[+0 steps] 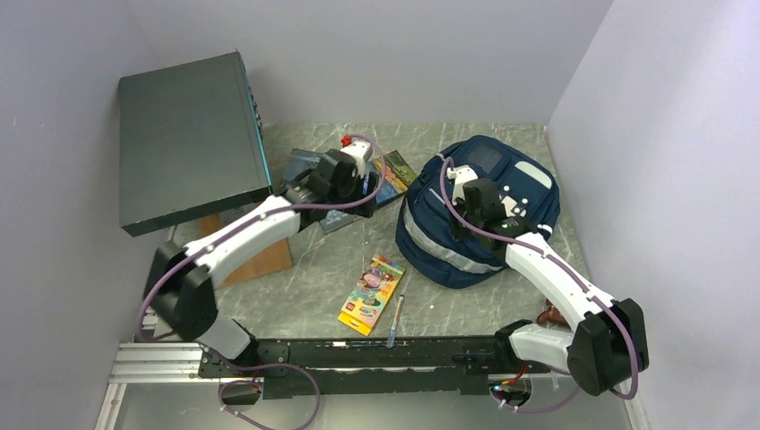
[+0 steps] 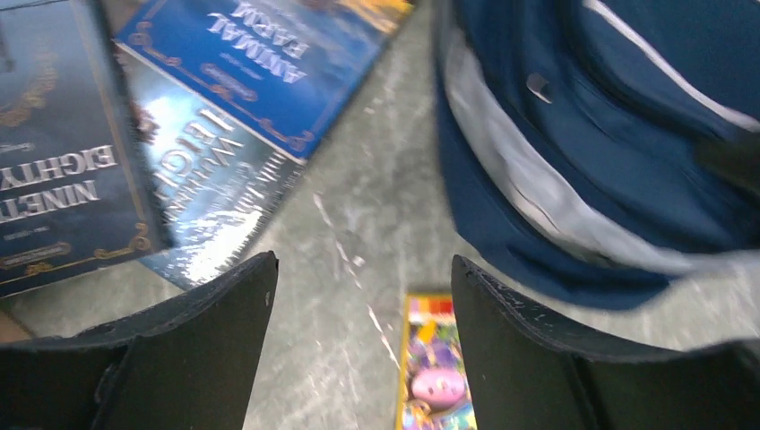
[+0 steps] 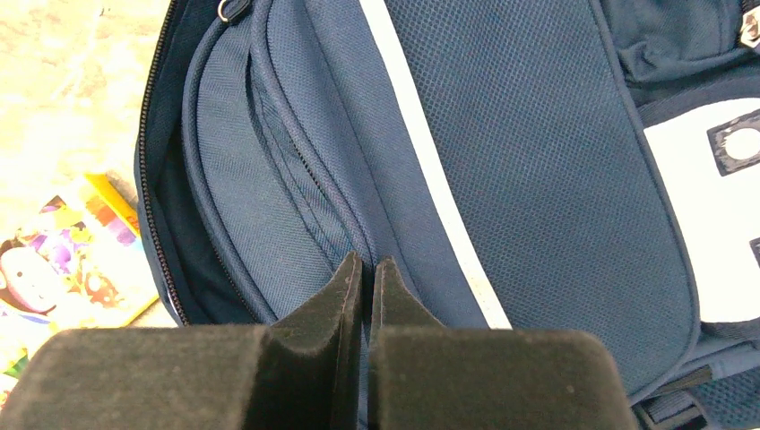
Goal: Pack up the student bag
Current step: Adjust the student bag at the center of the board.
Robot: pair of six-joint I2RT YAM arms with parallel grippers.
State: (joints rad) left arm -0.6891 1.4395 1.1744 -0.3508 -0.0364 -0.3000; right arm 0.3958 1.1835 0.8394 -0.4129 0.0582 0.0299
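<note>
The thin blue book's long edge (image 1: pixel 393 195) (image 2: pixel 353 91) toward the bag borders clear tabletop, so next my left gripper needs to turn and come down to straddle that edge and close.
The student bag (image 1: pixel 488 219) is a navy backpack with pale stripes, lying at the right of the table; its main zip gapes at the left side (image 3: pixel 161 224). My right gripper (image 1: pixel 466 190) rests on the bag's top, and its jaws (image 3: pixel 367 262) are shut on a fold of the bag's fabric. My left gripper (image 1: pixel 357 168) is open and empty above the table (image 2: pixel 363 264), between a pile of books and the bag (image 2: pixel 618 179). A colourful crayon box (image 1: pixel 371 294) lies in front of the bag, and shows low between the left jaws (image 2: pixel 435 376).
Several books (image 1: pixel 394 175) lie overlapping behind the left gripper; their covers show in the left wrist view (image 2: pixel 260 63). A big dark grey-green flat box (image 1: pixel 188 139) stands propped at the back left on a wooden block (image 1: pixel 264 255). A pen (image 1: pixel 396 321) lies by the crayon box.
</note>
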